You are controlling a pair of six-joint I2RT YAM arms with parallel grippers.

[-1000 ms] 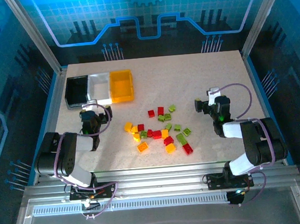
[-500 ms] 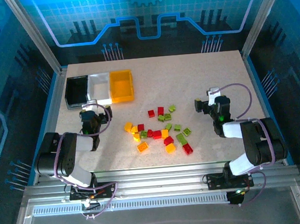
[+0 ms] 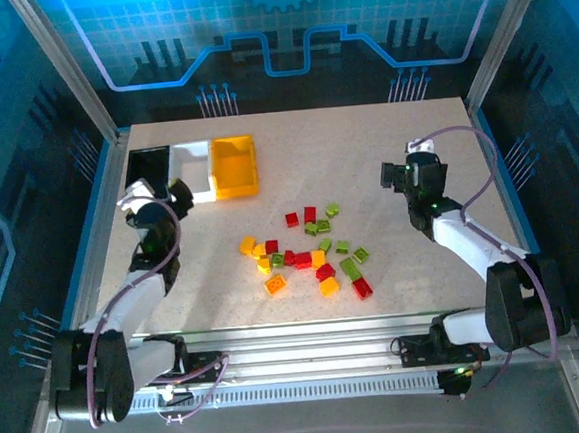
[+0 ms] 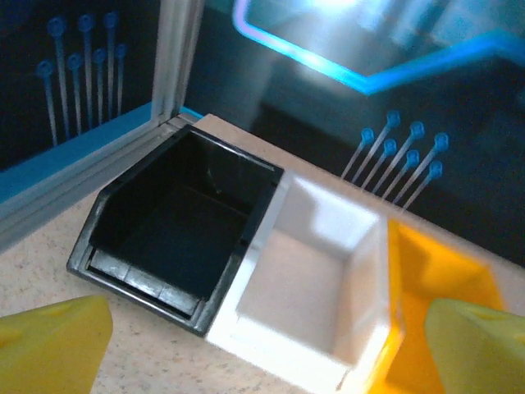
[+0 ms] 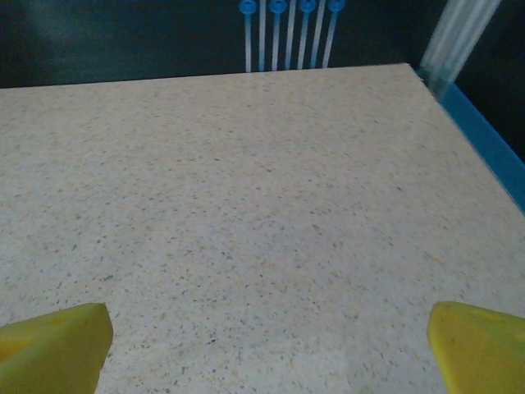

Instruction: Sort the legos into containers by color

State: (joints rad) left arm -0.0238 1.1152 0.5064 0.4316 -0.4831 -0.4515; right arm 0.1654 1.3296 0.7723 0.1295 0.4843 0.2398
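Next I need to move my left gripper outward and down to close on both the white and yellow-orange bins' sides, since they touch outward of it and below it.
The legos [image 3: 307, 250], small red, yellow-orange and light green bricks, lie scattered in the middle of the table. The three containers stand in a row at the back left: black bin [image 3: 147, 164] [image 4: 176, 217], white bin [image 3: 195, 162] [image 4: 316, 271], yellow-orange bin [image 3: 233, 166] [image 4: 443, 279]. All three look empty in the left wrist view. My left gripper [image 3: 157, 195] [image 4: 264, 357] hovers open just in front of the black and white bins, holding nothing. My right gripper [image 3: 411, 170] [image 5: 267, 349] is open over bare table, right of the bricks, with nothing between its yellow fingertips [image 5: 53, 345].
The speckled table [image 3: 383, 129] has free room at the back and right. Metal frame posts [image 3: 68, 73] and blue side rails [image 3: 103, 206] border it. The table's back right corner [image 5: 414, 70] lies ahead of the right gripper.
Both arms have stretched out from their folded pose. The left gripper moved up-left to the bins; the right gripper moved slightly toward the back.
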